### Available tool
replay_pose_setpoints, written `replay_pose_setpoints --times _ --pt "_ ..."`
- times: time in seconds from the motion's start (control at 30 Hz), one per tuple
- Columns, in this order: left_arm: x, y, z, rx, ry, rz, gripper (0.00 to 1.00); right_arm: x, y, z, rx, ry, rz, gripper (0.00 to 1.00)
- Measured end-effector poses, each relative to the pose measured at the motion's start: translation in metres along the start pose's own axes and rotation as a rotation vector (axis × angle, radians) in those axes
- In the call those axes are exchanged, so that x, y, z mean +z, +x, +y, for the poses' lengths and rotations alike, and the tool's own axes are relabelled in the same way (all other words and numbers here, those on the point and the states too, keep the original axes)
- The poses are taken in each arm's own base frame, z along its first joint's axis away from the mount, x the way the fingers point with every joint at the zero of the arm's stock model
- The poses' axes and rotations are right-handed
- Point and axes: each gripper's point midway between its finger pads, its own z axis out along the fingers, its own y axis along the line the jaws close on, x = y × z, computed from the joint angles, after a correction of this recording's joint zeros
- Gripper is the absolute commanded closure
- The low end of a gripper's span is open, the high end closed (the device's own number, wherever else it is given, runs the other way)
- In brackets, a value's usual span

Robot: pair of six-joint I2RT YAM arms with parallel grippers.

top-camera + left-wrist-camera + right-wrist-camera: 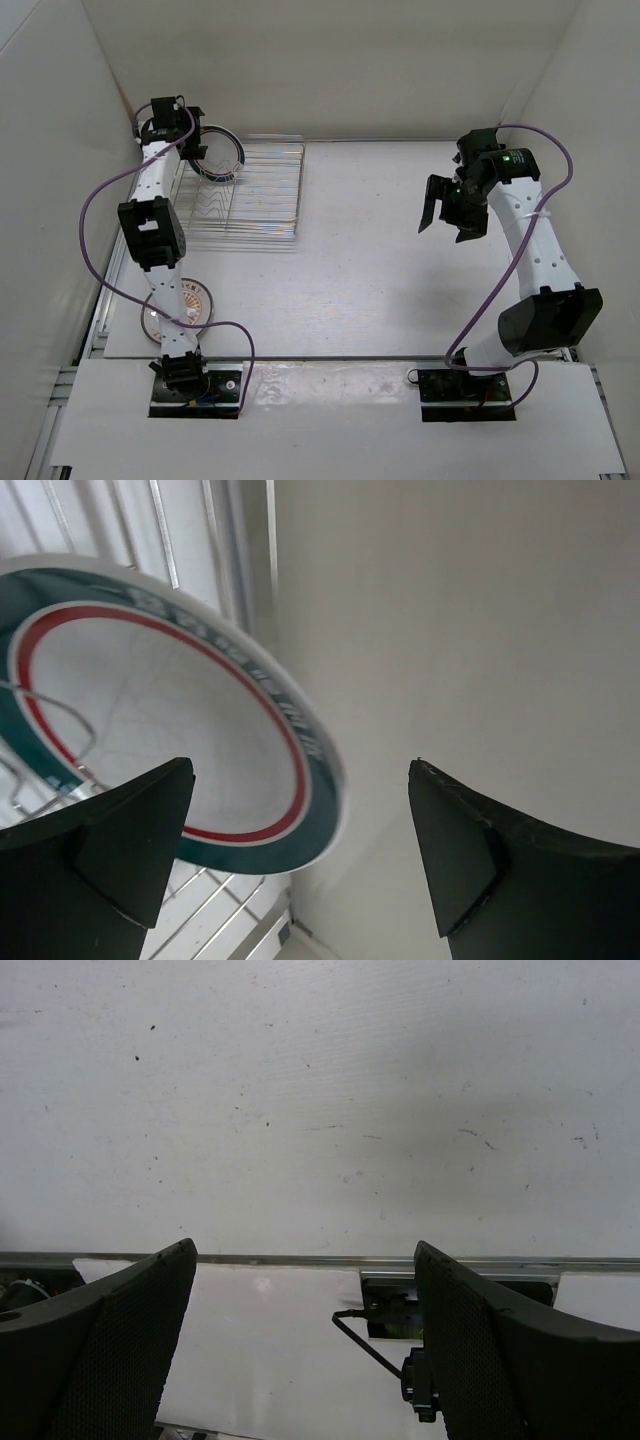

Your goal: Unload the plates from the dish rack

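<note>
The plate's rim already reaches in between the left gripper's open fingers, so the left gripper should next ease farther toward the plate and close on its rim by the wall (207, 130) (328, 805).
The silver wire dish rack (262, 190) stands at the far left of the table. A white plate with a dark teal rim (221, 157) stands upright in its far left end; the left wrist view shows it close up (150, 710), with a red inner ring. My left gripper (193, 140) is open and empty, with the plate's rim reaching in between its fingers, nearer the right one. A plate with an orange sunburst centre (193, 300) lies flat at the near left, partly hidden by the left arm. My right gripper (452, 210) is open and empty above the right side of the table.
White walls enclose the table on three sides; the left gripper is close to the back left corner. The arm bases (196, 385) and their cables sit at the near edge. The rack's bars (215, 540) run behind the plate.
</note>
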Motion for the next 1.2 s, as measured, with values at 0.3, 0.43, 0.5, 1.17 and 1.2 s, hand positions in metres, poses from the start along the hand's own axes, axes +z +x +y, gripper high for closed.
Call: replay_pose_setpoints --times 0.3,0.43,0.5,1.17,1.2 --pt "0.012 0.003 -0.013 -0.027 0.061 -0.024 0.01 0.000 0.000 -0.001 0.003 0.000 0.001 0.10" --pt "0.021 0.006 -0.001 -0.032 0.038 -0.019 0.04 0.002 -0.001 -0.002 0.009 0.003 0.005 0.10" --pt "0.024 0.007 0.004 -0.032 0.023 -0.016 0.08 0.002 -0.002 -0.003 0.012 0.004 0.007 0.10" --pt "-0.004 0.013 -0.003 0.003 0.064 0.040 0.62 0.004 -0.003 -0.008 0.029 0.007 0.012 0.10" --pt "-0.006 0.014 -0.002 0.007 0.061 0.041 0.62 0.004 -0.003 -0.008 0.029 0.007 0.012 0.10"
